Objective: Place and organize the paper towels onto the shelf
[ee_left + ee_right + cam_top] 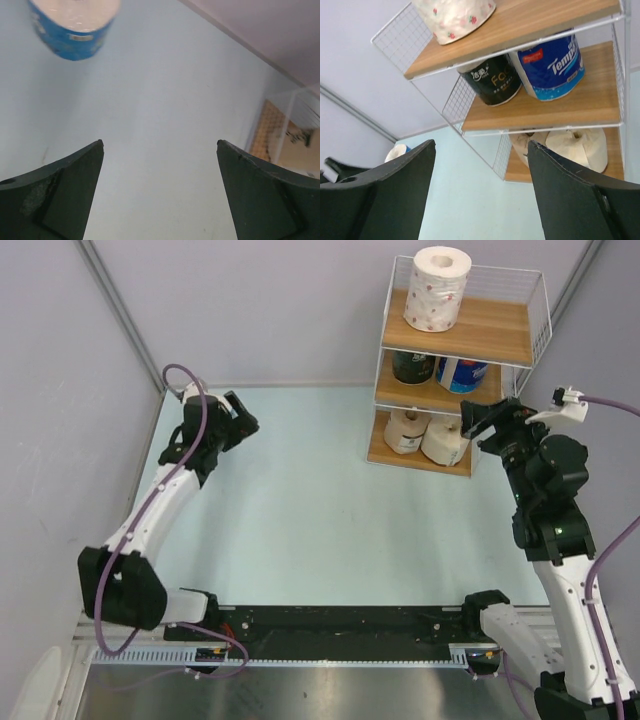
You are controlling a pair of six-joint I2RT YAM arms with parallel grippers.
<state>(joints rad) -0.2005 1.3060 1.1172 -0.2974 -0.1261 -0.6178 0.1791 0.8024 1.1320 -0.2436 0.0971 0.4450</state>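
The blue roll is standing lower down, to the left in the wrist view. I need to move the open fingers of my left gripper down that way next and close them on its rim (56,21).
The shelf (500,335) stands at the far right of the table. Its top board carries a white red-speckled roll (438,288), the middle board a dark roll (412,366) beside a blue roll (460,373), the bottom board a tan roll (403,430) and a cream roll (443,440). My right gripper (480,422) is open and empty just right of the bottom tier; its wrist view shows the shelf (545,15) straight ahead. Another blue roll (72,27) stands on the table ahead of my open, empty left gripper (160,145), apart from it. The left arm hides that roll from above.
Grey walls close the table at the back and left, with a metal post in the far left corner (120,310). The pale blue tabletop (300,510) stretches between the two arms. A black rail (330,625) joins the arm bases at the near edge.
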